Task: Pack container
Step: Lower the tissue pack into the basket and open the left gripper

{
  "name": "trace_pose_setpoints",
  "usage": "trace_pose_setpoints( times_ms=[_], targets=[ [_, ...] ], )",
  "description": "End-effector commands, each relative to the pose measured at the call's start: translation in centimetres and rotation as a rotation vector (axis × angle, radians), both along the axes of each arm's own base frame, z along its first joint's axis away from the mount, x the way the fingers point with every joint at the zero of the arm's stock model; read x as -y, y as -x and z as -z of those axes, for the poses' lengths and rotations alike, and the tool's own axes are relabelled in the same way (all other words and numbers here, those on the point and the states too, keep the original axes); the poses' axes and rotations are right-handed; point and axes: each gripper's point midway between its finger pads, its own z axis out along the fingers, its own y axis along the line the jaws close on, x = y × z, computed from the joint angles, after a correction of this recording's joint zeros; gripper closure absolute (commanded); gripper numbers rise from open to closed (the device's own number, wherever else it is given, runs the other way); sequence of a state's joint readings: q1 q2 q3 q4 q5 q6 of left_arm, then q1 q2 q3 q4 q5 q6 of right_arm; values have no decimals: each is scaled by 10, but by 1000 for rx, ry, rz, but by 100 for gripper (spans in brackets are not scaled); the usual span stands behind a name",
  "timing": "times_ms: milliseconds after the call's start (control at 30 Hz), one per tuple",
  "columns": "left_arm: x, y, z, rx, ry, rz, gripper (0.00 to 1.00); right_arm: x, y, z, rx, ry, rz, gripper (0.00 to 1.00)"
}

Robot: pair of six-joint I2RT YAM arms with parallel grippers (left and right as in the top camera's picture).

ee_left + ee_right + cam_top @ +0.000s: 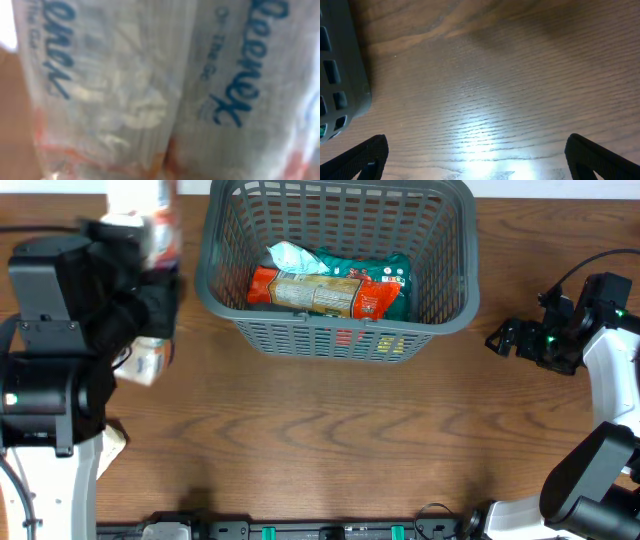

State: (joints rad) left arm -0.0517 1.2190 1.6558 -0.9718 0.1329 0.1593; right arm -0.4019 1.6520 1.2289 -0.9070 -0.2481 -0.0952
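Note:
My left gripper crosses the basket's rim next, goes down and releases the multipack (150, 220) where the orange-red packet (320, 292) lies. That spot is below the gripper and to its right in the overhead view.
The dark grey lattice basket (340, 335) stands at the back centre; its corner shows in the right wrist view (340, 65). Inside lie an orange-red snack packet (320, 292), a green packet (390, 275) and a pale crumpled packet (295, 258). My left gripper (140, 265) is raised left of the basket, holding a clear Kleenex tissue multipack (150, 220) that fills the left wrist view (150, 90) and hides the fingers. My right gripper (505, 338) is open and empty over bare table (477, 160), right of the basket.
A small white packet (145, 363) lies on the wooden table under the left arm. Another pale packet (112, 442) sticks out by the left arm's base. The right arm's base is at the front right.

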Motion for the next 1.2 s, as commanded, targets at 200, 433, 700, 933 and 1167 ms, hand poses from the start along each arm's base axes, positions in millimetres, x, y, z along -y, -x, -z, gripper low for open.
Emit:
trace_pose_setpoints(
  times_ms=[200,433,700,933,1167],
  targets=[
    [116,-23,-14,190,-409,634,95,-3,-1,-5,21,1,-19,1],
    [195,-62,10,347,-636,913,95,-3,0,-5,14,-2,-19,1],
    [236,-95,105,171,-644,1027,94,-4,2,-4,7,-4,-20,1],
    [236,-97,191,-70,-639,1099,91,-5,3,-4,2,-7,-20,1],
    [232,-97,182,-60,-655,1081,24,-5,3,-4,1,-8,-20,1]
  ],
)
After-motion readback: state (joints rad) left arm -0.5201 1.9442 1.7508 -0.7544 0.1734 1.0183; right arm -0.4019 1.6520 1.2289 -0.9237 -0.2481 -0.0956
